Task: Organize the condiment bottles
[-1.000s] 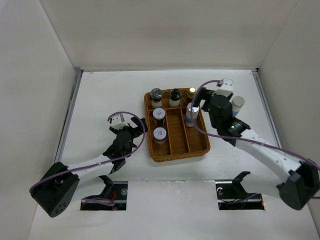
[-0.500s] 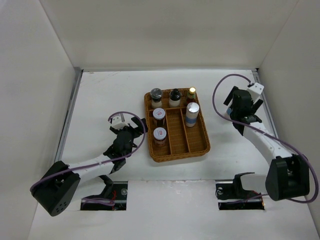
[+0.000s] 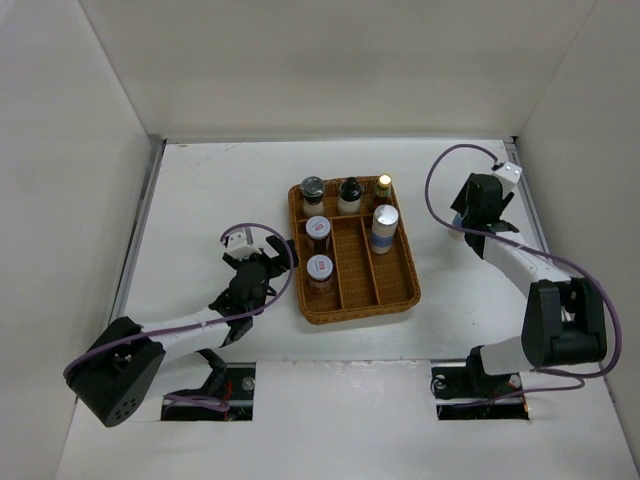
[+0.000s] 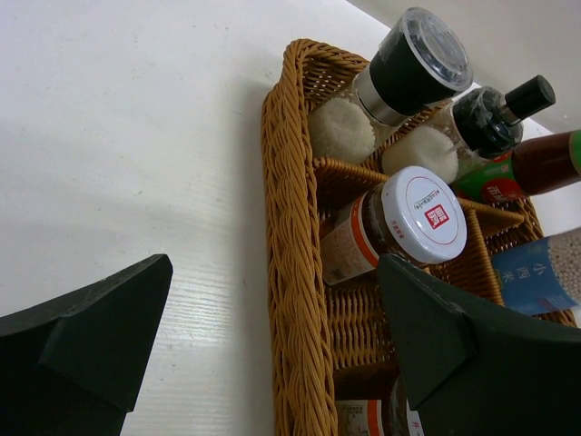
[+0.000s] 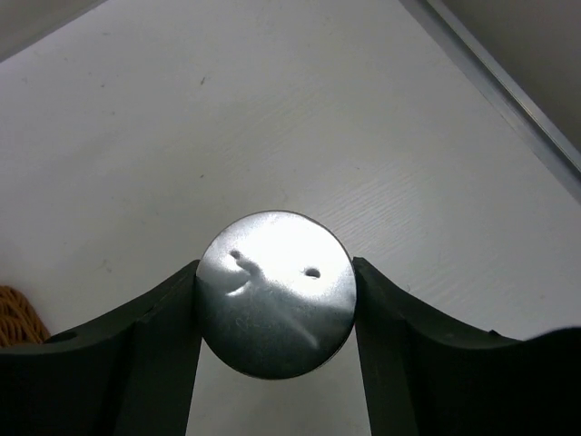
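Note:
My right gripper is to go up, move back over the tray and go down into the near space beside the white-blue canister to let go, because that space is empty.
The brown wicker tray (image 3: 408,290) holds the grey-lidded shaker (image 3: 312,186), the black-capped bottle (image 3: 349,189), the yellow-capped red-sauce bottle (image 3: 383,184), two red-labelled jars (image 3: 318,229) (image 3: 320,267) and one white-blue canister (image 3: 384,222). My right gripper (image 3: 468,212) is on the table right of the tray. In the right wrist view its fingers (image 5: 154,336) press both sides of the second canister's silver lid (image 5: 277,292). My left gripper (image 3: 262,268) is open and empty beside the tray's left rim (image 4: 290,272); the shaker (image 4: 413,68) and a jar (image 4: 422,213) show there.
White walls enclose the table on the left, back and right. A metal strip (image 5: 508,91) runs along the right wall near my right gripper. The tray's middle compartment (image 3: 352,262) holds nothing.
My right gripper moved away from the canister standing in the tray's right compartment, swung right and closed around the second canister on the table. The left arm barely moved.

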### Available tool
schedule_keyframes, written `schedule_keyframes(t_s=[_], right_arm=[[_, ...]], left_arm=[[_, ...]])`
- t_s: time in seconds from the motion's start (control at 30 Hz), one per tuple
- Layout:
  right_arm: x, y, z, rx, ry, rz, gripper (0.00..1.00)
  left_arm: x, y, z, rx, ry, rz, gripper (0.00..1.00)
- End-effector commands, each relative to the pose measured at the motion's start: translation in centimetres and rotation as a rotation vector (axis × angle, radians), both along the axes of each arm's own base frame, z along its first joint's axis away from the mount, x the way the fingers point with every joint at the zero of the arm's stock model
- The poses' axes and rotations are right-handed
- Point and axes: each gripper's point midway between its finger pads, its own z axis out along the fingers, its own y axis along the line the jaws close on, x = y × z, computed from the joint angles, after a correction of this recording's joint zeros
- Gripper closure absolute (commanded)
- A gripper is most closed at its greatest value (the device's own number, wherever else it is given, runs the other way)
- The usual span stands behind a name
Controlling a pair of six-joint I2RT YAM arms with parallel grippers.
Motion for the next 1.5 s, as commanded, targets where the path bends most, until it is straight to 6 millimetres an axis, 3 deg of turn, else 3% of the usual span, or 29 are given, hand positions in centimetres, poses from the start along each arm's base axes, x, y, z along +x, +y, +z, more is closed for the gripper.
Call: schedule_keyframes(t_s=[0.0, 0.1, 0.23, 0.47, 0.63, 0.77, 0.9, 1.07, 1.3, 1.37, 1.47], right_arm=[[0.9, 0.2, 5.2, -0.007, -0.173, -0.012, 0.44], [-1.8, 1.4, 7.9, -0.050, -0.236, -0.015, 0.45], [-7.0, 4.6, 10.8, -0.049, -0.302, 0.062, 0.46], [-12.8, 11.4, 10.9, 0.017, -0.257, 0.286, 0.46], [-14.7, 18.8, 10.8, 0.086, -0.250, 0.513, 0.46], [-15.0, 22.5, 10.0, 0.091, -0.235, 0.597, 0.46], [-14.7, 23.5, 7.6, 0.075, -0.204, 0.614, 0.46], [-15.2, 23.2, 5.3, 0.078, -0.188, 0.624, 0.45], [-15.7, 22.9, 1.3, 0.128, -0.138, 0.634, 0.39], [-15.6, 22.8, 0.8, 0.130, -0.134, 0.634, 0.31], [-15.6, 22.5, 1.1, 0.128, -0.142, 0.631, 0.09]], left_arm=[[0.6, -0.5, 2.0, -0.053, -0.054, -0.003, 0.00], [0.6, -0.7, 1.9, -0.051, -0.050, -0.010, 0.00], [0.6, -1.0, 2.0, -0.054, -0.050, -0.019, 0.00], [0.8, -0.7, 2.7, -0.068, -0.067, -0.013, 0.00], [1.0, 0.2, 2.7, -0.068, -0.069, 0.016, 0.00], [1.1, 0.9, 2.6, -0.061, -0.063, 0.036, 0.00], [1.5, 2.2, 2.5, -0.057, -0.058, 0.070, 0.00], [1.3, 3.2, 2.4, -0.053, -0.053, 0.097, 0.00], [1.3, 3.3, 1.9, -0.034, -0.022, 0.092, 0.00], [1.2, 3.2, 1.8, -0.034, -0.014, 0.083, 0.00], [1.2, 2.9, 1.7, -0.029, 0.009, 0.071, 0.00]])
